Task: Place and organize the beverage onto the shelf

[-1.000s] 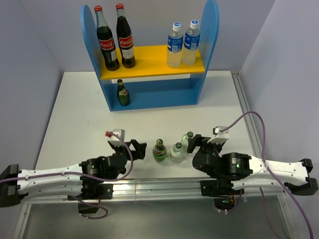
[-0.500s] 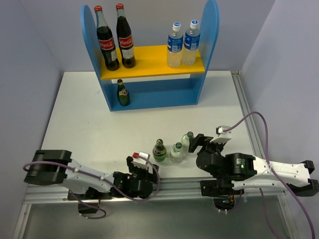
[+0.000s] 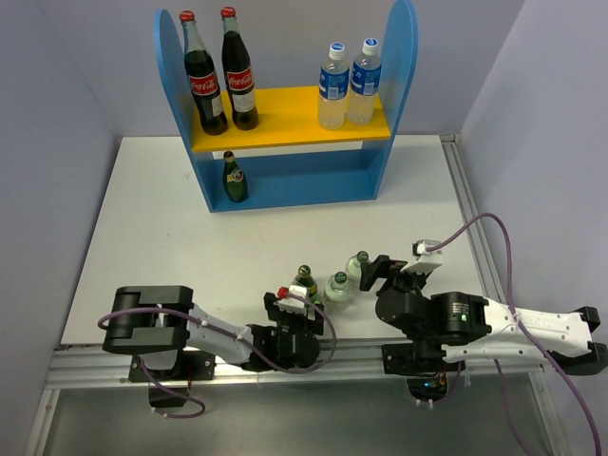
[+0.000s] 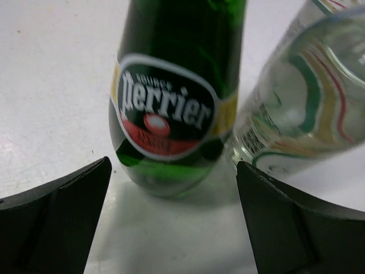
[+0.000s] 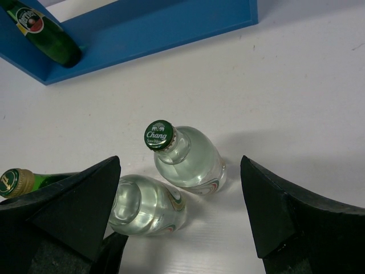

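The green bottle still stands just beyond the fingers of my left gripper, so next I will move my left gripper outward until its open fingers are on both sides of the bottle at its label, then close it.
A dark green yellow-labelled bottle [image 4: 171, 114] stands on the table, just ahead of my open left gripper [image 4: 173, 188], whose fingers sit either side of its base without touching. A clear bottle [image 4: 302, 114] stands close on its right. My right gripper [image 5: 179, 162] is open above two clear bottles, one with a green cap [image 5: 185, 160] and one [image 5: 145, 205] nearer the left finger. In the top view the green bottle [image 3: 304, 283] and clear bottles [image 3: 337, 288] [image 3: 358, 266] cluster between both grippers. The shelf [image 3: 285, 180] holds two water bottles [image 3: 347, 85] on its yellow board and a green bottle [image 3: 234, 179] on its base.
Two tall red-capped cola bottles [image 3: 220, 71] stand on the left of the yellow board. The base of the shelf is bare to the right of the green bottle. A metal rail [image 3: 285, 366] runs along the near table edge. Grey walls close in the sides.
My left arm has swung right along the near edge, from left of the green bottle to directly in front of it, with its jaws staying open. The right arm has barely moved.
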Available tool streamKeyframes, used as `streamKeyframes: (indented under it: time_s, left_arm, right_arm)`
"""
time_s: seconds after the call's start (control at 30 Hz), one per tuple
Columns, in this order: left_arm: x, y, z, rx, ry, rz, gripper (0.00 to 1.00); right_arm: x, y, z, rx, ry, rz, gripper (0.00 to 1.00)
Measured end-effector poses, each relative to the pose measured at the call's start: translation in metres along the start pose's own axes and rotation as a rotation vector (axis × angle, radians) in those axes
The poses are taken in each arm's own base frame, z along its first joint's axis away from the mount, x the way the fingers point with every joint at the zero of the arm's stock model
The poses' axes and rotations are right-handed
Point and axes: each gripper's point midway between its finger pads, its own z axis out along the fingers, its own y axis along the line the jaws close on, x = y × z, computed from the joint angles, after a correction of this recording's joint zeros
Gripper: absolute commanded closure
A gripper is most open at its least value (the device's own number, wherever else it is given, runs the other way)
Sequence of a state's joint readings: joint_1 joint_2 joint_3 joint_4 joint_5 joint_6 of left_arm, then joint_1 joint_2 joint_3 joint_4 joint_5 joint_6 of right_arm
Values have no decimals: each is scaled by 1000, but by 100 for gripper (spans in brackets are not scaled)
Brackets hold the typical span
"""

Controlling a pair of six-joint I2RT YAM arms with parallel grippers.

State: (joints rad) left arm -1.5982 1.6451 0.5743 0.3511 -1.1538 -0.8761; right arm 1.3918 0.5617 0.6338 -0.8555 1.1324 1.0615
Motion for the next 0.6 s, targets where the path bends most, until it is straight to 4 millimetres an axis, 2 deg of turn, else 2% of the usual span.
streamKeyframes:
  time_s: [0.17, 0.37, 0.47, 0.5, 0.57, 0.6]
  left_arm:
    - [-8, 9, 19, -57, -30, 1, 5]
    - [-14, 17, 43, -91, -51, -11, 13]
    - [-17, 19, 54, -97, -58, -20, 24]
    - [-18, 20, 57, -99, -64, -27, 33]
    - [-21, 22, 64, -107, -77, -21, 38]
    - [-22, 23, 67, -112, -82, -19, 51]
  right_arm:
    - [-1, 0, 0, -3, -1, 5, 7]
    - [-2, 0, -1, -6, -3, 7, 8]
    - [-2, 0, -1, -7, -3, 8, 8]
    - [-2, 0, -1, -7, -3, 9, 8]
    - [-2, 1, -1, -7, -3, 9, 7]
    - [-2, 1, -1, -7, -3, 9, 7]
